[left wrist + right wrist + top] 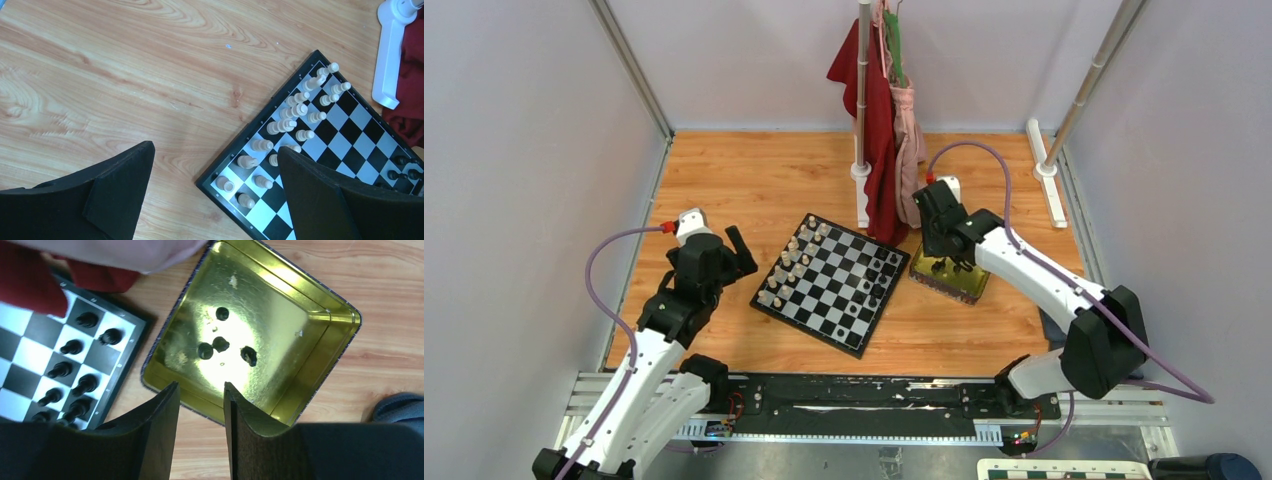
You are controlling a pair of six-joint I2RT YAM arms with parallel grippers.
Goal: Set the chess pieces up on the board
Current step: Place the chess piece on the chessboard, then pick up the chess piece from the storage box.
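Observation:
The farthest small black piece stands apart from the others in the gold tin (356, 316), so the robot's right gripper will move down and outward into the tin onto that piece next.
The board (835, 287) lies tilted in the middle of the table. Black chess pieces (882, 277) stand along its right side; in the right wrist view they (73, 384) line the board's (30, 355) edge rows. Several more black pieces (220, 344) lie in the gold tin (356, 316). My right gripper (201, 386) hovers over the tin's near rim, open, with nothing between its fingers. My left gripper (216, 147) hangs wide open and empty above the board's left corner (210, 182).
Cream-white pieces (295, 107) fill the board's left rows. A stand draped with red and pink cloth (881, 130) rises just behind the board, its white foot (392, 50) close to the board's far corner. Grey walls enclose the table on three sides.

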